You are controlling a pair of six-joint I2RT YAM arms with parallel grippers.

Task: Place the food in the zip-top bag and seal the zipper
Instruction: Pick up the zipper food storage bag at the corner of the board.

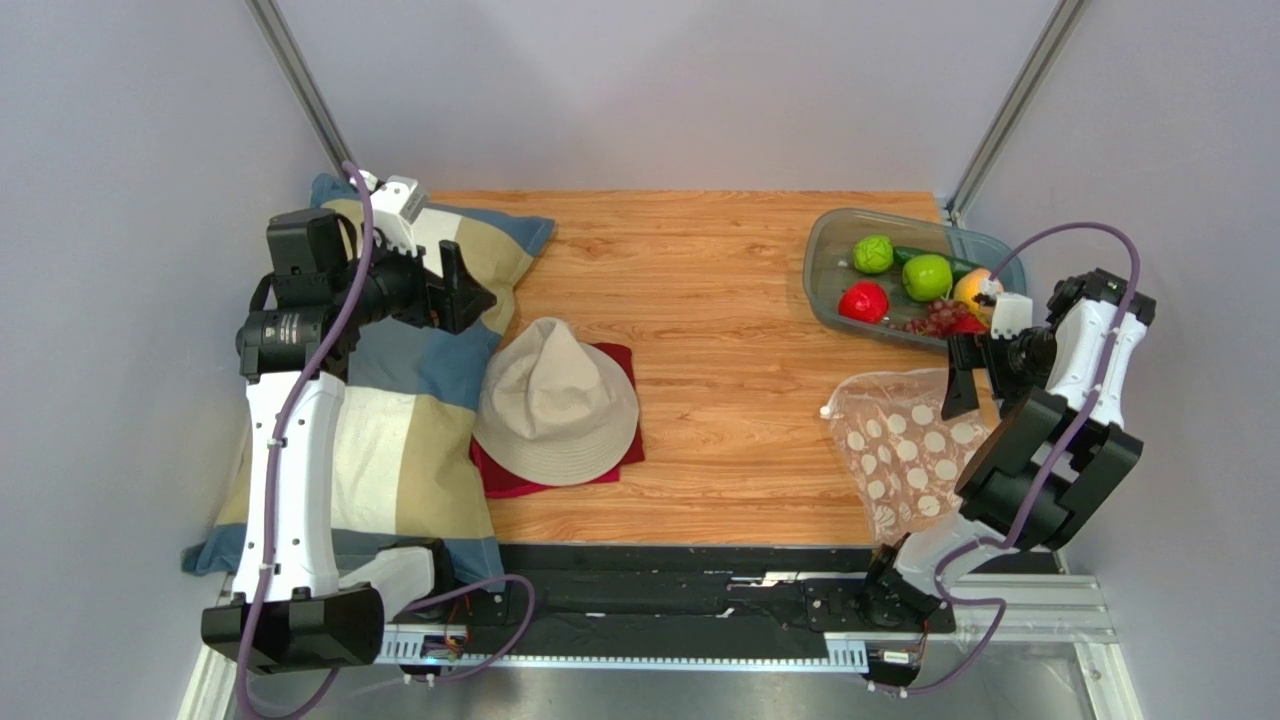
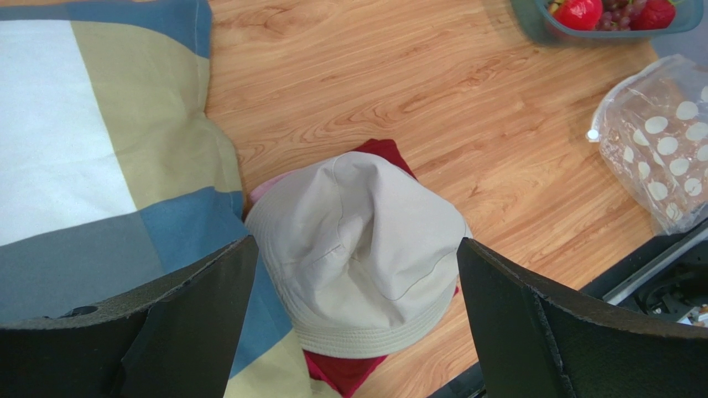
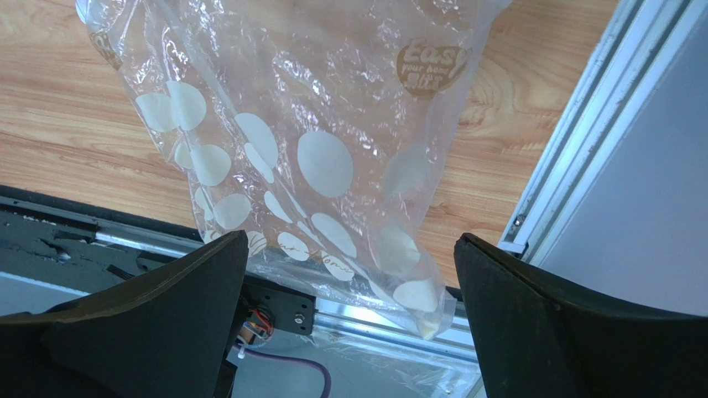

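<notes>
The bag's dotted near corner by the side [image 3: 417,297] shows between the open fingers, so the robot's right gripper should go down onto it and close.
The food lies in a grey translucent tray [image 1: 831,240] at the far right: two green balls [image 1: 873,254], a red ball [image 1: 863,302], an orange ball [image 1: 977,285] and purple grapes [image 1: 939,317]. The zip-top bag [image 1: 902,450], clear with white dots, lies flat at the near right, one corner hanging over the table's front edge [image 3: 432,315]. Its zipper edge, with a small white slider, shows at the bag's far left corner. My right gripper [image 1: 969,375] hovers open above the bag [image 3: 316,149], holding nothing. Far to the left, my left gripper [image 1: 466,293] is open and empty, looking down on a hat; the bag [image 2: 665,149] shows at that view's right edge.
A beige bucket hat [image 1: 556,402] sits on a folded red cloth [image 1: 616,368] at centre left. A blue, white and tan checked pillow [image 1: 376,405] covers the left side. A black rail [image 1: 676,585] runs along the front edge. Grey walls close both sides.
</notes>
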